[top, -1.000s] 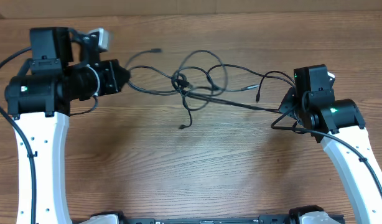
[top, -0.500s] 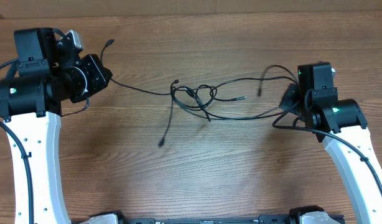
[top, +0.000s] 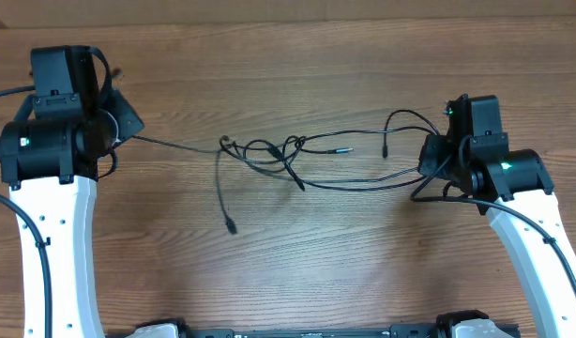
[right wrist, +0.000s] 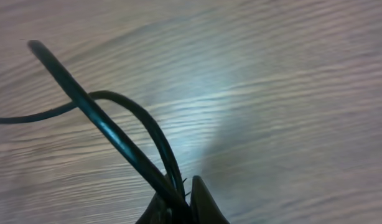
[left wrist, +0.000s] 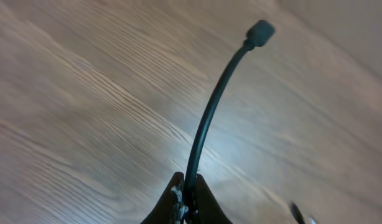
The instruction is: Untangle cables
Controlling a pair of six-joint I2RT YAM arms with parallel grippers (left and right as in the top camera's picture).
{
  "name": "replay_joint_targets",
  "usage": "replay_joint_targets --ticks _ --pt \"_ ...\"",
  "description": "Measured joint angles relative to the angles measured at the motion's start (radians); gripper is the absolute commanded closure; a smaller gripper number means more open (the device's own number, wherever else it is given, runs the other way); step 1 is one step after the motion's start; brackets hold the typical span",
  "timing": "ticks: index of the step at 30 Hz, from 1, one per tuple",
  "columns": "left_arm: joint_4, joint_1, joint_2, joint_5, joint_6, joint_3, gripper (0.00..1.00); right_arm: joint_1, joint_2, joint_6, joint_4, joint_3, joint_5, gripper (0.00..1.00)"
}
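My left gripper releases the straight cable next, then comes toward the loops, since the loops stay bunched.
Thin black cables (top: pixel 288 155) stretch across the wooden table between my two arms, with a small knot of loops in the middle. One free end (top: pixel 230 225) trails toward the front, and two plug ends (top: pixel 346 148) lie right of the knot. My left gripper (top: pixel 125 124) is shut on one strand at the far left. In the left wrist view that cable (left wrist: pixel 206 118) rises from the left gripper (left wrist: pixel 186 188) to its plug (left wrist: pixel 260 30). My right gripper (top: pixel 429 156) is shut on strands at the right. The right wrist view shows two cable strands (right wrist: pixel 116 134) pinched in the right gripper (right wrist: pixel 181 194).
Bare wood-grain table (top: pixel 297 263) surrounds the cables. The arms' own thicker black leads (top: pixel 25 216) hang beside each white arm. The table's back edge (top: pixel 297 19) runs along the top.
My left gripper has pulled farther left with its strand, drawing the cables out straighter. The knot has slid left and flattened, and the free end has swung forward. The right arm has barely moved.
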Motion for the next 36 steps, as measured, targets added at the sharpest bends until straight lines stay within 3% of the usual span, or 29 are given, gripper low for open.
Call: replay_joint_targets --ticks 9,12,15,16,18,20,24,32,36 --pt "0.004 0.000 -0.001 -0.235 -0.115 0.000 0.96 0.000 0.000 0.027 0.002 0.000 0.079 0.96" --pt "0.019 0.000 -0.001 -0.195 -0.129 0.000 0.96 -0.001 0.000 0.007 0.044 0.000 0.022 0.96" --pt "0.026 -0.011 -0.001 -0.063 -0.114 0.000 0.96 -0.001 0.000 -0.066 0.076 0.000 -0.128 0.96" --pt "0.025 -0.016 -0.001 -0.013 -0.098 0.000 0.90 -0.001 0.000 -0.093 0.079 0.000 -0.187 0.96" --pt "0.014 -0.044 -0.001 0.099 -0.042 0.000 0.51 -0.001 0.000 -0.154 0.080 0.000 -0.315 0.96" --pt "-0.018 -0.079 0.001 0.168 0.015 0.001 0.42 -0.001 0.000 -0.190 0.079 0.000 -0.389 0.96" --pt "-0.084 -0.139 0.021 0.245 0.112 0.003 0.39 -0.001 0.000 -0.233 0.078 0.000 -0.482 0.96" --pt "-0.084 -0.260 0.128 0.303 0.173 0.003 0.38 -0.002 0.000 -0.257 0.077 0.000 -0.531 0.96" --pt "-0.061 -0.357 0.195 0.342 0.215 0.004 0.30 -0.001 0.000 -0.259 0.075 0.000 -0.539 0.96"
